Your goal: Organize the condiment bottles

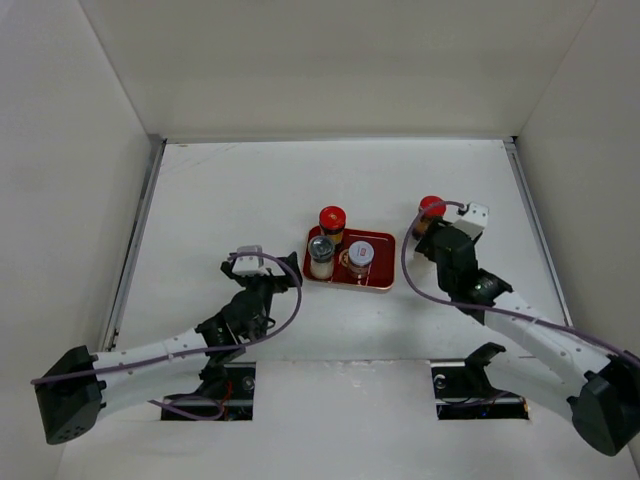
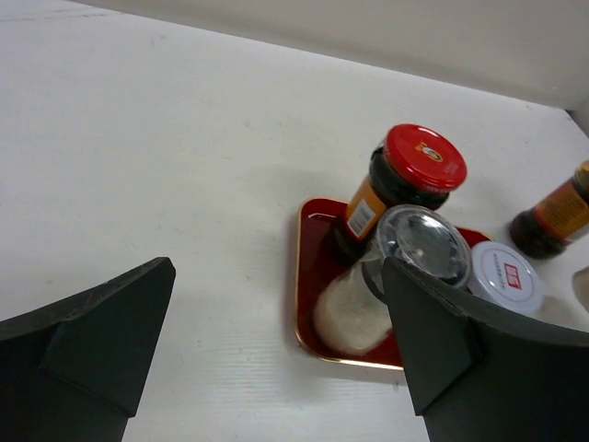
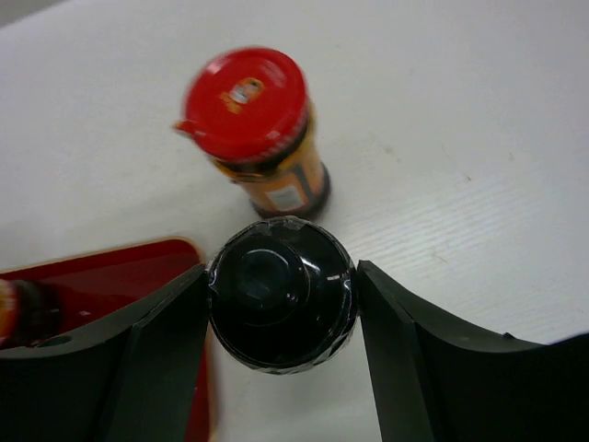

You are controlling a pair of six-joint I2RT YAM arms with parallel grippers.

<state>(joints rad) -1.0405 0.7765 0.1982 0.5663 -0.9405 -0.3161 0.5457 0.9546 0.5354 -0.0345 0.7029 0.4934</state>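
Next, my right gripper will travel left in the top view and lower the black-capped bottle (image 3: 281,295) into the tray's free spot behind the white-capped bottle, where the tray's red bottom shows.
A red tray (image 1: 381,244) holds three condiment bottles: a red-capped one (image 1: 332,218), a silver-lidded one (image 1: 321,250) with white contents and a white-capped one (image 1: 359,254). My left gripper (image 2: 276,276) stands open just left of the tray (image 2: 317,267), with nothing between its fingers. The silver-lidded jar (image 2: 419,241) is beside its right finger. Right of the tray, my right gripper (image 3: 282,269) is shut on a black-capped bottle (image 3: 281,295), both fingers against the cap. Just beyond it, a second red-capped bottle (image 3: 247,101) stands on the table.
White walls enclose the table on three sides. The tray's corner (image 3: 101,276) lies close to my right gripper's left finger. The second red-capped bottle (image 1: 431,208) stands right behind my right wrist in the top view.
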